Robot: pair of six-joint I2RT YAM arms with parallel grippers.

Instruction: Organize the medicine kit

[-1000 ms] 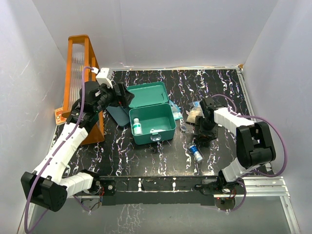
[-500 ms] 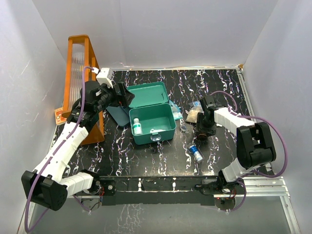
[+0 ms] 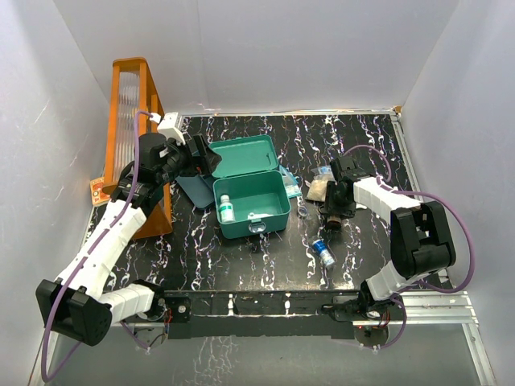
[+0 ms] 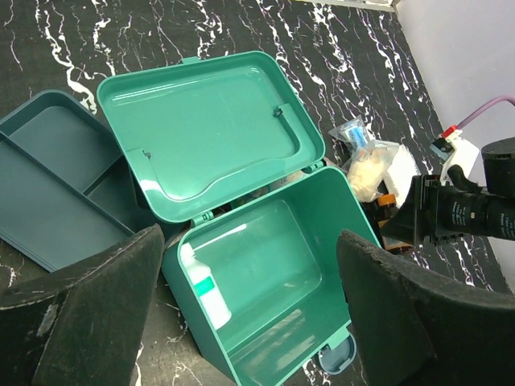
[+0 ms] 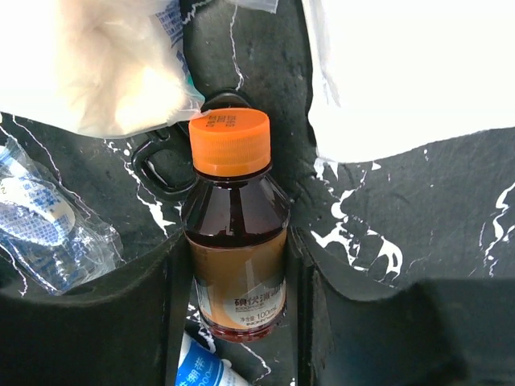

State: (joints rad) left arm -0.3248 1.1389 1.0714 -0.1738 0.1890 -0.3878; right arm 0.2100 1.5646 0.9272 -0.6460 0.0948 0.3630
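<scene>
My right gripper will go up over the kit's side and then down to release its bottle on the kit's bottom next to the white bottle (image 3: 226, 209), because that spot is empty.
The medicine kit (image 3: 273, 215) is a teal box standing open mid-table, its lid (image 3: 241, 157) laid back. A white bottle (image 3: 226, 209) with a green label lies inside at the left; it also shows in the left wrist view (image 4: 203, 285). My left gripper (image 3: 203, 158) is open and empty, above the kit's far left (image 4: 249, 322). My right gripper (image 3: 332, 211) is right of the kit. In the right wrist view the right gripper (image 5: 237, 310) is shut on a brown bottle (image 5: 236, 233) with an orange cap, its pads against both sides.
A darker blue-teal divided tray (image 3: 189, 186) lies left of the kit. A tall orange rack (image 3: 133, 121) stands far left. A bag of cotton (image 3: 320, 186) and clear packets (image 5: 40, 233) lie by the right gripper. A blue-labelled tube (image 3: 323, 252) lies nearer the front.
My right gripper has shifted slightly away from the front edge, toward the cotton bag. My left arm has barely moved.
</scene>
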